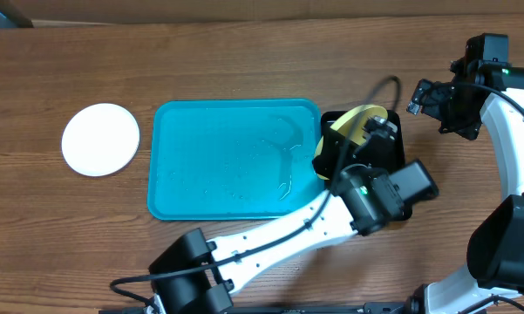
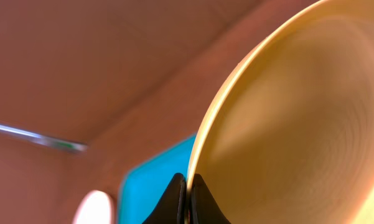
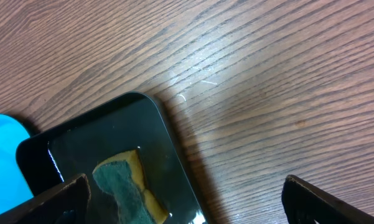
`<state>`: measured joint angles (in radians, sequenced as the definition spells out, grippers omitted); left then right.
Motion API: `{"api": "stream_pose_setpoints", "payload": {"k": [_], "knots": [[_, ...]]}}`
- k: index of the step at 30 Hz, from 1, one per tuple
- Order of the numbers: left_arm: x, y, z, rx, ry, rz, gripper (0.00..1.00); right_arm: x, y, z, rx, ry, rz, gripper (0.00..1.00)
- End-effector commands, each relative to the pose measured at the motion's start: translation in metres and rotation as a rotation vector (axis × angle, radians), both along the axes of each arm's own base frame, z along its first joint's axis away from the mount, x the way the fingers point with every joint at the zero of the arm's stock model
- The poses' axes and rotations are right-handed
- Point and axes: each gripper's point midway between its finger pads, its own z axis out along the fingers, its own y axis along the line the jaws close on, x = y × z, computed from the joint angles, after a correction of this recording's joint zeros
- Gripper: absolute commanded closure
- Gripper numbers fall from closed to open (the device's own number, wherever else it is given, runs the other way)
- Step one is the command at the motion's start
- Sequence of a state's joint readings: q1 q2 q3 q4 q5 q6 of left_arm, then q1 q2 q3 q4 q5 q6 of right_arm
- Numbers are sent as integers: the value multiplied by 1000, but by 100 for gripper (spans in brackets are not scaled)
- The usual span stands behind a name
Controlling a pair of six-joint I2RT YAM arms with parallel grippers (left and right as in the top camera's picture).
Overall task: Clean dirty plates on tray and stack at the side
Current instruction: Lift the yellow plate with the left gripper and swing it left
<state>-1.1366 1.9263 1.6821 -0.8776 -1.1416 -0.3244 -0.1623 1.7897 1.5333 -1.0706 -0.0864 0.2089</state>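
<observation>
My left gripper swings past the turquoise tray [image 1: 235,157] next and down over the white plate [image 1: 100,139], lying flat at the side, to release the yellow-green plate's rim.
A pale yellow-green plate [image 1: 359,119] is held tilted on edge over the black tray [image 1: 392,131], just right of the turquoise tray [image 1: 235,157]. My left gripper [image 1: 336,150] is shut on its rim. In the left wrist view the black fingertips [image 2: 174,190] pinch the thin edge of the plate [image 2: 286,124], which fills the right half. A white plate [image 1: 100,139] lies flat on the table left of the turquoise tray. My right gripper [image 1: 421,96] hangs open above the table right of the black tray, with nothing between its fingers [image 3: 62,199].
A yellow sponge with a green scrub face [image 3: 127,183] lies in water in the black tray [image 3: 106,137]. Thin films of water show on the turquoise tray's floor. My left arm crosses the table from the near edge to the black tray.
</observation>
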Motion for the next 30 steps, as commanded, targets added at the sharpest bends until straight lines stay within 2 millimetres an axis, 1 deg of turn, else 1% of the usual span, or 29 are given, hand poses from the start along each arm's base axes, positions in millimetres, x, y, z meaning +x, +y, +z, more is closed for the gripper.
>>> {"api": "stream_pose_setpoints", "payload": {"k": [1,3,7,10,12,14,15,17,19,21,23,27,30], "knots": [[0,13,45,92,-243,104,96,2,-2,9,-7,-26,-8,0],[0,12,49,80,-265,113,96,3,-2,9,-7,-27,-8,0],[0,11,49,62,-270,115,96,3,-2,9,-7,-27,-8,0],[1,7,44,28,-245,101,96,3,-2,9,-7,-27,-8,0],[3,-1,31,-9,-174,63,96,3,-2,9,-7,-27,-8,0],[5,-10,10,-62,-55,7,96,3,-2,9,-7,-27,-8,0],[8,-18,-14,-139,86,-40,96,2,-2,9,-7,-26,-8,0],[14,-18,-30,-224,187,-40,96,3,-2,9,-7,-27,-8,0],[24,-12,-46,-313,290,-22,96,3,-2,9,-7,-27,-8,0],[36,0,-59,-391,384,11,96,3,-2,9,-7,-27,-8,0],[48,19,-70,-463,470,65,96,2,-2,9,-7,-26,-8,0],[71,72,-89,-612,632,197,96,3,-2,9,-7,-27,-8,0],[84,119,-98,-758,759,297,96,3,-2,9,-7,-27,-8,0]]}}
